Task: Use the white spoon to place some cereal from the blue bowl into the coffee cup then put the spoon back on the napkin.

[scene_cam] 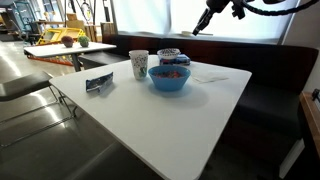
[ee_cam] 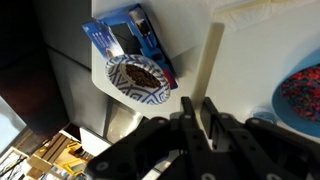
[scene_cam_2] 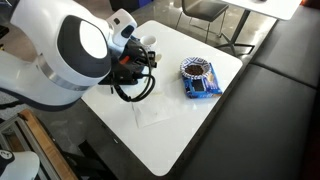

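My gripper brings the white spoon away from the blue bowl [scene_cam: 169, 78] down onto the white napkin [scene_cam: 212, 74] next, since the spoon still hangs high and beside the napkin.
The blue bowl [scene_cam: 169, 78] of colourful cereal stands mid-table, with the white patterned coffee cup [scene_cam: 138, 64] just beside it. The white napkin [scene_cam: 212, 74] lies flat on the bowl's other side and also shows in an exterior view [scene_cam_2: 156, 108]. My gripper [scene_cam: 205, 19] hangs high above the table's far edge. In the wrist view the gripper [ee_cam: 198, 106] is shut on the handle of the white spoon [ee_cam: 211, 58], which sticks out beyond the jaws over the table. The blue bowl [ee_cam: 304, 95] is at the right edge there. The spoon's scoop end is hidden.
A blue-and-white patterned bowl [scene_cam: 170, 55] with brown contents stands behind the blue bowl; it shows in the wrist view [ee_cam: 135, 77] next to a blue packet [ee_cam: 128, 35]. Another blue packet [scene_cam: 98, 83] lies near the table edge. A dark bench runs along the table.
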{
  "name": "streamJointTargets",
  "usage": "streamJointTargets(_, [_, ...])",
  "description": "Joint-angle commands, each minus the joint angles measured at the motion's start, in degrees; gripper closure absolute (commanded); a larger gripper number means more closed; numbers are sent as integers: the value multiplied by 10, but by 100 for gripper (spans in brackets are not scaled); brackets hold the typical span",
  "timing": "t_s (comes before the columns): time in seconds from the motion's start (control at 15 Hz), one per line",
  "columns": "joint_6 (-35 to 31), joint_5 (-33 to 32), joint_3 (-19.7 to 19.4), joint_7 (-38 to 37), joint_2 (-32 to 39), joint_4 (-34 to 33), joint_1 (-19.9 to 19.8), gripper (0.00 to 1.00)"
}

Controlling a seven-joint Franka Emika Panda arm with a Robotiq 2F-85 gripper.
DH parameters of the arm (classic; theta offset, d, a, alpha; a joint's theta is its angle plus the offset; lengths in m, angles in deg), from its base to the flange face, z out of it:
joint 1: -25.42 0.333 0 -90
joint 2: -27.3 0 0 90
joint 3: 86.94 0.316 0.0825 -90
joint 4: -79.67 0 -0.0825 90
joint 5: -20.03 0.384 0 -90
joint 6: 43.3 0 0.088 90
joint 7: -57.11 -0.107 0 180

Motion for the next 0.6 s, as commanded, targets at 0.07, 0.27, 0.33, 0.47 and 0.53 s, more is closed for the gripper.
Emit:
streamJointTargets(0.07, [-61, 26, 72, -34, 111, -38, -119, 96])
streamJointTargets(0.27, [-80, 31, 137, -71, 170, -86, -213, 96])
streamJointTargets(0.33, [-79, 23, 163, -86, 188, -103, -245, 96])
streamJointTargets(0.47, [-64, 0, 216, -118, 216, -132, -305, 96])
streamJointTargets(0.53, [-58, -14, 242, -134, 228, -145, -333, 96])
